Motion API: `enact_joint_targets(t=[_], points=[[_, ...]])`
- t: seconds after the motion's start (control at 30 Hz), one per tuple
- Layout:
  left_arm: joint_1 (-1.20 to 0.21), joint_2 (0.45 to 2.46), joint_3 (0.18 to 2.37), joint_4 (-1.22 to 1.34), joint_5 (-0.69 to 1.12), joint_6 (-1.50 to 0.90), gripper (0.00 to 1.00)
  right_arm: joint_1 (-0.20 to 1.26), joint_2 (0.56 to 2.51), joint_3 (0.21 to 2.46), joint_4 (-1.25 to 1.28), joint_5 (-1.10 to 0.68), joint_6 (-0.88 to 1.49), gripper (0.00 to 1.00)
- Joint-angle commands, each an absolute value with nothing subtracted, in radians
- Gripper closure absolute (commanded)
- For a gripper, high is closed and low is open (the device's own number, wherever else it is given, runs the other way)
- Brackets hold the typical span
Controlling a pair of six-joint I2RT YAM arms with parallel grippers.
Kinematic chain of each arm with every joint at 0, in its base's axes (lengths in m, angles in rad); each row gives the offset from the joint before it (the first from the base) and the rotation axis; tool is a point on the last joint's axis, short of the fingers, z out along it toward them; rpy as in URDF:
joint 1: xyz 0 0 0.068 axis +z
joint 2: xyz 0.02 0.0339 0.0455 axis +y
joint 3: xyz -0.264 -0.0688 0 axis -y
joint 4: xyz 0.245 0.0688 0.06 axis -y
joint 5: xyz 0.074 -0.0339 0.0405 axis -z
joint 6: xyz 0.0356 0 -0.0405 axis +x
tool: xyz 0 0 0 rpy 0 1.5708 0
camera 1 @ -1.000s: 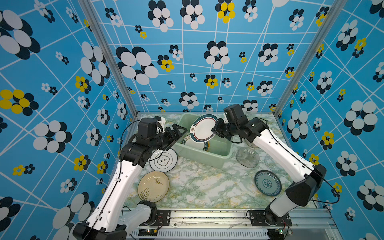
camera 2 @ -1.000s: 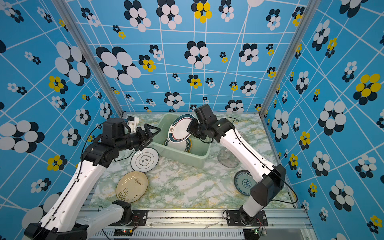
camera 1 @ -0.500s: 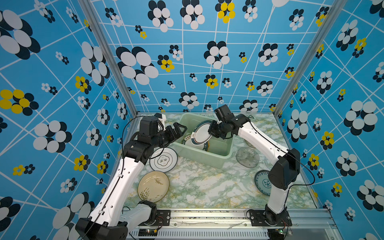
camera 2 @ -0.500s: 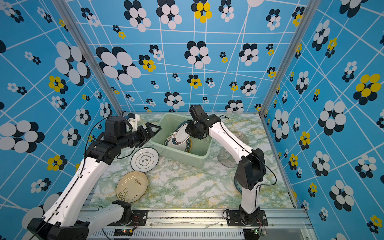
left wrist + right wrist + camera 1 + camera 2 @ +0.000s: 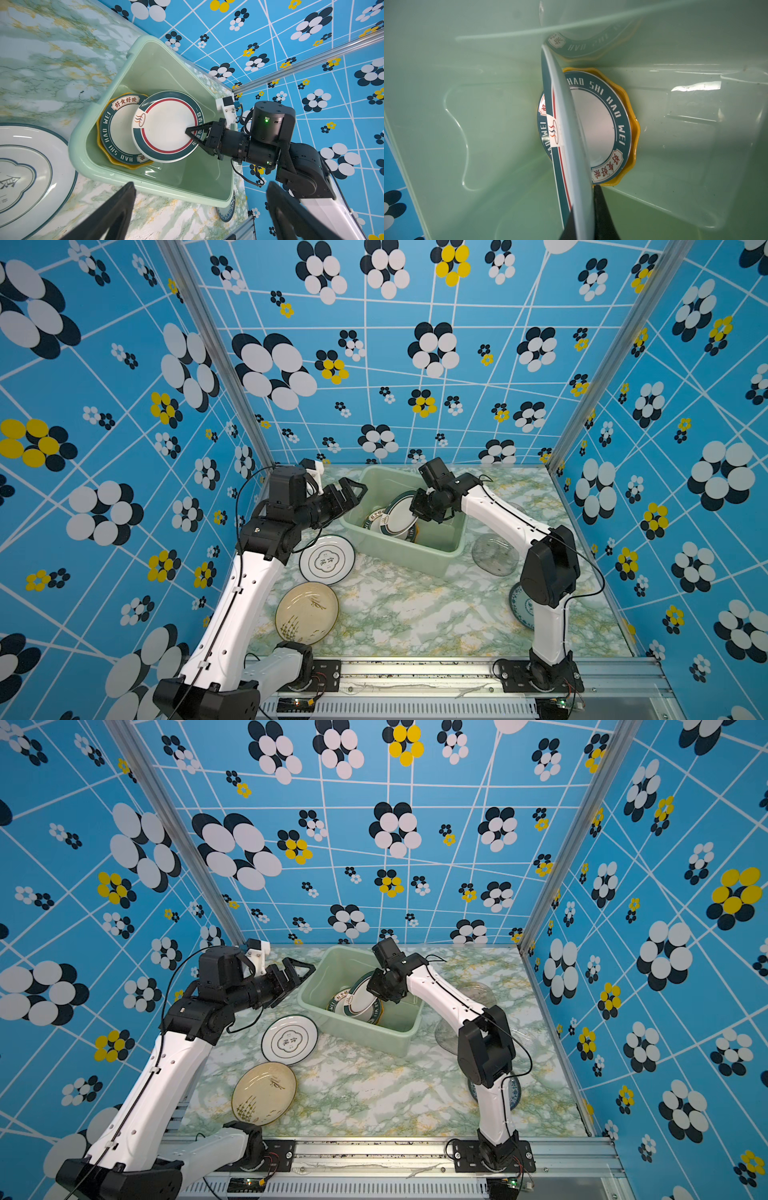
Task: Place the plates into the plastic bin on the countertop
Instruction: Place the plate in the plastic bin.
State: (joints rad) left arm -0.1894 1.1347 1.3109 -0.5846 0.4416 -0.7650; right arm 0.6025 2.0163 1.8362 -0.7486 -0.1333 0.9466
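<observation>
I will lower my right gripper toward the dark-rimmed plate in the bin and release the white plate's rim, as the tilted white plate still hangs above the stack.
The mint-green plastic bin point(image 5: 415, 560) point(image 5: 361, 1038) stands at the back of the countertop point(image 5: 415, 614). My right gripper point(image 5: 415, 510) point(image 5: 584, 199) reaches into it, shut on the rim of a tilted white plate with a teal-and-red border point(image 5: 399, 516) point(image 5: 166, 126) point(image 5: 571, 135). That plate's far edge leans over a dark-rimmed plate point(image 5: 116, 128) point(image 5: 602, 124), which lies on a yellow scalloped plate point(image 5: 124, 165) point(image 5: 635, 135) on the bin floor. My left gripper point(image 5: 353, 489) point(image 5: 200, 184) hangs open and empty just outside the bin's left rim.
On the countertop lie a white dark-rimmed plate point(image 5: 327, 560) and a cream plate point(image 5: 306, 612) at the left. A clear glass plate point(image 5: 494, 553) lies right of the bin. A blue-white plate point(image 5: 521, 605) is half hidden behind my right arm. Patterned walls enclose three sides.
The right arm has lowered the teal-rimmed plate from above the bin down inside it, with its elbow folded upward. The left gripper has stayed beside the bin, open about as wide as before.
</observation>
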Motion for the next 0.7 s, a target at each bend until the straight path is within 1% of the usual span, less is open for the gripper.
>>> enact_joint_targets(t=[0.0, 0.4, 0.5, 0.67], points=[[-0.175, 1.146, 1.338, -0.609, 0.466, -0.742, 0.01, 0.601, 2.038, 1.843, -0.702, -0.149, 0.953, 1.0], [-0.16, 1.167, 1.323, -0.62, 0.473, -0.736, 0.01, 0.6, 2.098, 1.829, -0.669, -0.169, 0.963, 1.0], [-0.161, 1.173, 1.324, -0.624, 0.471, -0.736, 0.01, 0.6, 2.105, 1.814, -0.656, -0.173, 0.966, 0.94], [-0.159, 1.184, 1.321, -0.63, 0.465, -0.74, 0.01, 0.595, 2.12, 1.796, -0.643, -0.178, 0.96, 0.89]])
